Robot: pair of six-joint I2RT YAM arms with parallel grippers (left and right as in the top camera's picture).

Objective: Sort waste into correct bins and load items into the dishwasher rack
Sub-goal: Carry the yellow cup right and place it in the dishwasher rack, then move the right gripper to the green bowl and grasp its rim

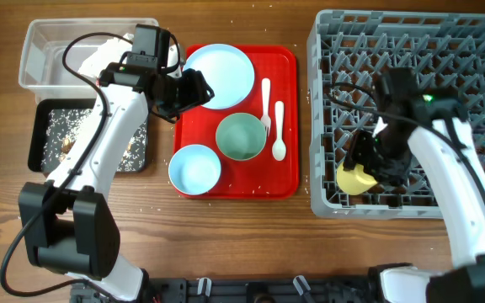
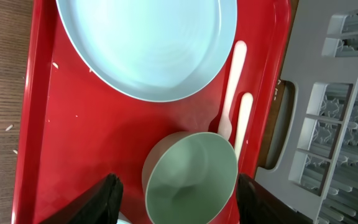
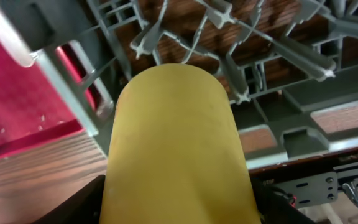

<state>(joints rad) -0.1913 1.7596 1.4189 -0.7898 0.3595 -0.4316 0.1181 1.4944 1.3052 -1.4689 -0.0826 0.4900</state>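
Observation:
The robot will lower the small yellow cup (image 1: 354, 179) a little toward the rack (image 1: 327, 50) side by the red tray before its right gripper opens.
My right gripper (image 1: 367, 165) is shut on the small yellow cup (image 1: 354, 179) and holds it in the front left corner of the grey dishwasher rack (image 1: 327, 50). The cup (image 3: 176, 143) fills the right wrist view, with rack pegs (image 3: 185, 37) behind it. My left gripper (image 1: 188, 91) is open and empty above the red tray, by the light blue plate (image 1: 219, 76). In the left wrist view its fingers (image 2: 182, 208) frame the pale green bowl (image 2: 191, 180), with the plate (image 2: 148, 43) beyond. The light blue bowl (image 1: 195, 168), green bowl (image 1: 241, 136), fork (image 1: 266, 99) and spoon (image 1: 279, 130) lie on the tray.
The clear tub (image 1: 36, 50) at the back left holds a white napkin (image 1: 99, 55). The black tray (image 1: 40, 139) in front of it holds crumbs and brownish scraps. The red tray (image 1: 289, 181) sits between the bins and the rack. Crumbs dot the wooden table.

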